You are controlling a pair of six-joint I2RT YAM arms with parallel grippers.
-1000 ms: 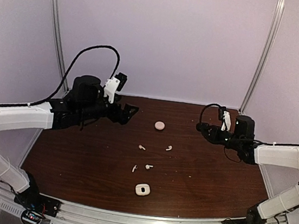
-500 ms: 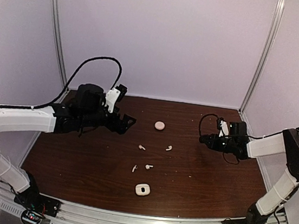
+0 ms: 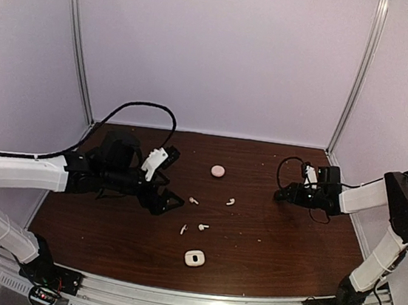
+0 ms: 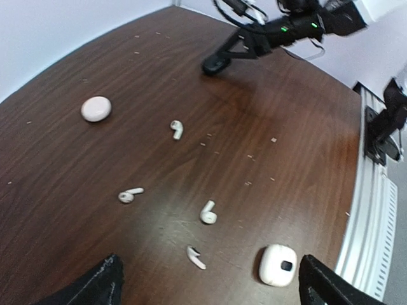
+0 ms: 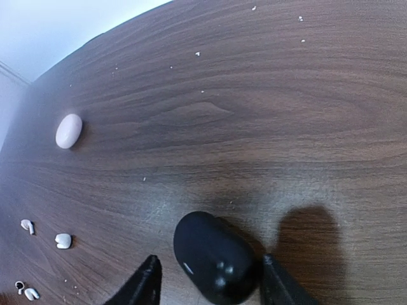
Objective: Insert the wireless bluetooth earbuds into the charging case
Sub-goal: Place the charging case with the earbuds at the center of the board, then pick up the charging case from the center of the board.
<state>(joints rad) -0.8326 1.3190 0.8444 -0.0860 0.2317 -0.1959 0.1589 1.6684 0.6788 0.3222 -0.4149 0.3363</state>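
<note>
My open left gripper moves back and down, and to the right in the top view, around the white charging case [image 3: 193, 257] next. The case lies clear of the earbuds.
Several whitish earbuds with short stems lie mid-table: one [image 3: 193, 200], another [image 3: 230, 201], and a near pair [image 3: 183, 229] [image 3: 203, 227]. The white charging case [image 3: 193, 257] lies closed nearest the front, also seen as the white case [image 4: 277, 264] in the left wrist view. My left gripper [image 3: 168, 202] hovers wide open and empty just left of the earbuds; the earbuds lie on the table, well below its fingers. My right gripper [image 3: 280, 195] is low at the right, open, straddling a black oval case [image 5: 218, 257] on the table, with a gap at its left finger.
A pale pink round case [image 3: 218, 171] lies at the back centre, also visible as the pink case [image 5: 68, 130] in the right wrist view. Small crumbs dot the brown table [image 3: 106, 222]. Metal frame posts [image 3: 80, 40] and walls stand behind and to the sides.
My left arm swung nearer and rightwards, down toward the earbuds. My right gripper dropped to the table at the right and its jaws spread apart around the black case.
</note>
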